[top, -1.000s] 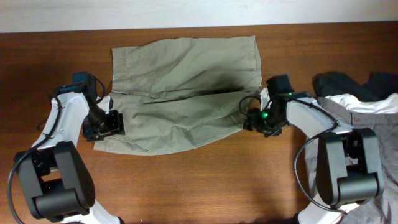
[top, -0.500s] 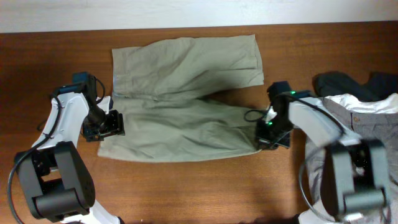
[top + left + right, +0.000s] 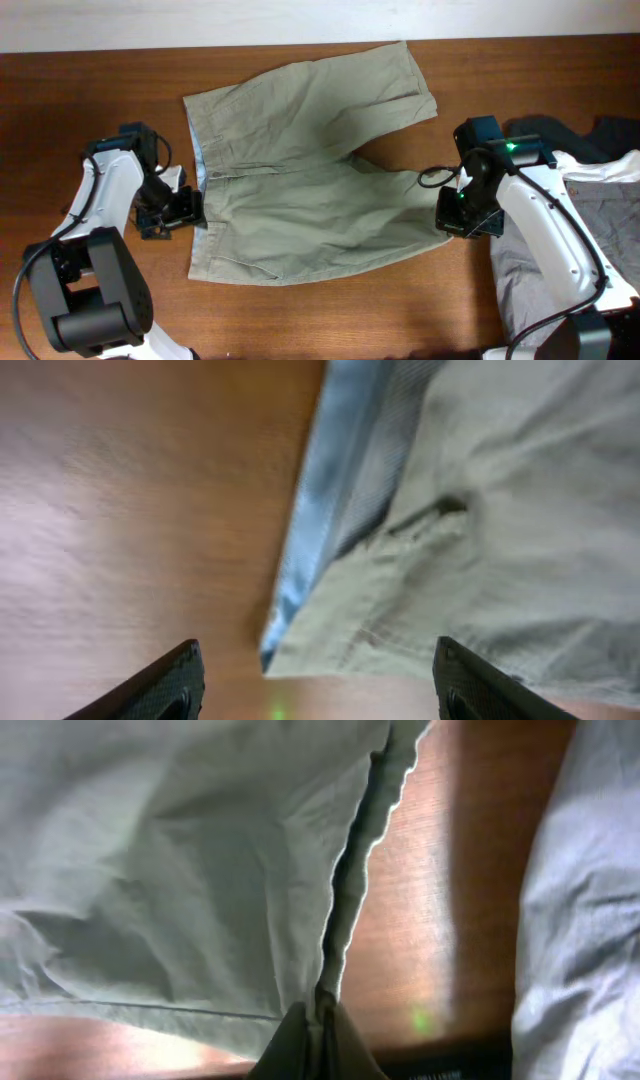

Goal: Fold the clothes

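My right gripper should next lift the pinched hem outward over the far leg's hem (image 3: 417,82) and let go. That hem lies outward of it, spread apart from the near one.
The clothes, khaki olive-green shorts (image 3: 300,190), lie spread flat on the wooden table (image 3: 330,320), waistband to the left and legs splayed to the right. My right gripper (image 3: 450,212) is shut on the hem of the near leg; in the right wrist view its tips (image 3: 320,1040) pinch the edge of the khaki fabric (image 3: 180,850). My left gripper (image 3: 185,208) stands open at the waistband's near corner. In the left wrist view the corner of the shorts (image 3: 500,530), with its light blue lining (image 3: 330,490), lies just ahead of the spread gripper (image 3: 320,690), nothing between the fingers.
Grey trousers (image 3: 600,210) and a dark garment (image 3: 545,132) are heaped at the table's right edge, close behind the right arm. The grey cloth (image 3: 590,920) shows beside the right gripper. A white wall runs along the table's far side.
The right gripper shut on the leg hem and pulled it right and toward the front, unfolding the shorts. The waistband slid right. The left gripper opened slightly wider.
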Controlling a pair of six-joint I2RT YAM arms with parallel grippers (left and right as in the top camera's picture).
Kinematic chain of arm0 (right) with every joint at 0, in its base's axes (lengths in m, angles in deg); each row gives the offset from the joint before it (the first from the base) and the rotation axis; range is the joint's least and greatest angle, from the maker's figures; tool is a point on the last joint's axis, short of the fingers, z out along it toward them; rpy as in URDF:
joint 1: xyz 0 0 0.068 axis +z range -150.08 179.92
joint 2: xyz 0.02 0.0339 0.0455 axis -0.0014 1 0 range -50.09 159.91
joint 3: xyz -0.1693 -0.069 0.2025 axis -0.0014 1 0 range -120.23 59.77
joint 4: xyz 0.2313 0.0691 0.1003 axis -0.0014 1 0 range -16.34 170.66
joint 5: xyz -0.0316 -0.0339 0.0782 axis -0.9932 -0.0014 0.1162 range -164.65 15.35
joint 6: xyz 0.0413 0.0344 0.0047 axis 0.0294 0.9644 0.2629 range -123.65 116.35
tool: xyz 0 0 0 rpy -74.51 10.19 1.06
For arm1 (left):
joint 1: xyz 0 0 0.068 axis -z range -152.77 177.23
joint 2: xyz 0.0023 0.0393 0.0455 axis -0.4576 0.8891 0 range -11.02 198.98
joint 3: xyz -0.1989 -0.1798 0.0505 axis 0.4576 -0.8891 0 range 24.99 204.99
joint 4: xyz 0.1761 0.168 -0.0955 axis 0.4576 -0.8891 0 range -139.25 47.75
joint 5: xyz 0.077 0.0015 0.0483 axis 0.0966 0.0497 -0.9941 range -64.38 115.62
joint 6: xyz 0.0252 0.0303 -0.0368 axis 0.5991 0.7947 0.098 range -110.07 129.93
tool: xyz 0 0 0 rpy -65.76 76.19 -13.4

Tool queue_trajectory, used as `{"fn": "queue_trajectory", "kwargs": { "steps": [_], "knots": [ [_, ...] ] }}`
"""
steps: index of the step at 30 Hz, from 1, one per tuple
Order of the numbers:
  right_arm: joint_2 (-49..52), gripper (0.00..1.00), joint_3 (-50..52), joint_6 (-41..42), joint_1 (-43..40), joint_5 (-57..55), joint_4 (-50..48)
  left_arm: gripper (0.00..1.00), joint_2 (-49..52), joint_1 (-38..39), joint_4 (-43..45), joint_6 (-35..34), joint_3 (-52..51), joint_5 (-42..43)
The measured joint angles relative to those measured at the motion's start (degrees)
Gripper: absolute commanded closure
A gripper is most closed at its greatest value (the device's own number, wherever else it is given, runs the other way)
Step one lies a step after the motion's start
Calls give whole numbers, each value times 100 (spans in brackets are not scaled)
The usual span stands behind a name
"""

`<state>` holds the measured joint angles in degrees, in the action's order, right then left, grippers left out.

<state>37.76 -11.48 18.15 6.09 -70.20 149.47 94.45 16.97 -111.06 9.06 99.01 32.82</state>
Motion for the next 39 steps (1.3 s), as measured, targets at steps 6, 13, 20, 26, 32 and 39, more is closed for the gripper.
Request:
{"fn": "queue_trajectory", "kwargs": {
  "steps": [6, 13, 20, 26, 32, 39],
  "knots": [
    [0, 96, -2, 2, 0, -15, -197, 38, -4, 0, 240, -160, -1047, 177],
    [0, 96, 0, 0, 0, -17, -293, 100, -4, 0, 417, -243, -1541, 177],
    [0, 96, 0, -2, -4, -149, -544, 100, -4, -68, 31, -262, -1449, 264],
    [-101, 96, -1707, -103, -160, -391, 297, 100, -702, -831, -756, -63, -533, 1075],
    [-343, 96, -4113, -111, -157, -439, 844, 100, -2767, -883, -1019, -26, -468, 1508],
    [-179, 96, -4406, -74, -129, -297, 310, 100, -3718, -883, -866, -203, -446, 1123]
  ]
}}
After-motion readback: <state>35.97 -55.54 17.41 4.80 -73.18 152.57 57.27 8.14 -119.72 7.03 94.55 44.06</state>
